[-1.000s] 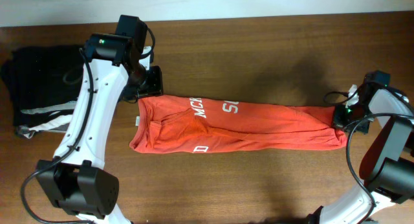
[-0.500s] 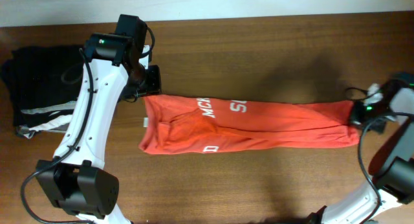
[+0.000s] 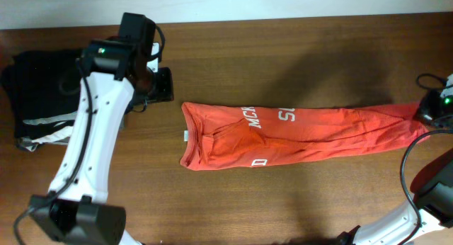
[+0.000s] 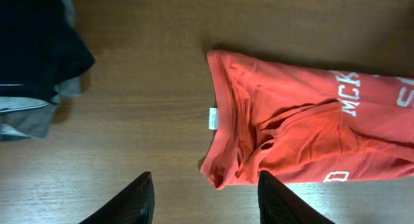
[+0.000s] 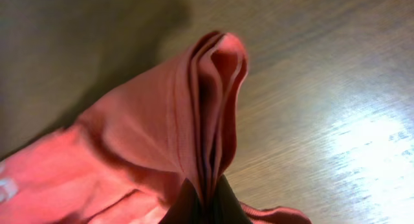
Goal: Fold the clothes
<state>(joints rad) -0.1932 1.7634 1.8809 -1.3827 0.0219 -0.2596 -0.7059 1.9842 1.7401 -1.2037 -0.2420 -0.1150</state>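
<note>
I should next use my right gripper to carry the shirt's end left in the overhead view onto the shirt's white-lettered part (image 3: 260, 138) and release it, doubling the long shirt.
The clothes, an orange-red T-shirt (image 3: 297, 132) with white lettering, lie stretched into a long narrow strip across the middle of the table. My right gripper (image 3: 427, 112) is shut on the strip's right end, where bunched folds of fabric (image 5: 162, 133) rise from between the jaws (image 5: 206, 199). My left gripper (image 3: 161, 84) hangs open to the left of the shirt's other end and touches nothing. In the left wrist view the shirt's left end (image 4: 304, 133), with its small white tag, lies just beyond the fingertips (image 4: 206, 201), and bare wood shows between them.
A pile of black, grey and white folded garments (image 3: 42, 96) sits at the far left, also seen in the left wrist view as a pile (image 4: 32, 49). The brown wooden table (image 3: 283, 54) ends at a pale wall along the back.
The right gripper has pulled the shirt to the right, so its left end has slid away from the left gripper. The left arm has shifted only slightly.
</note>
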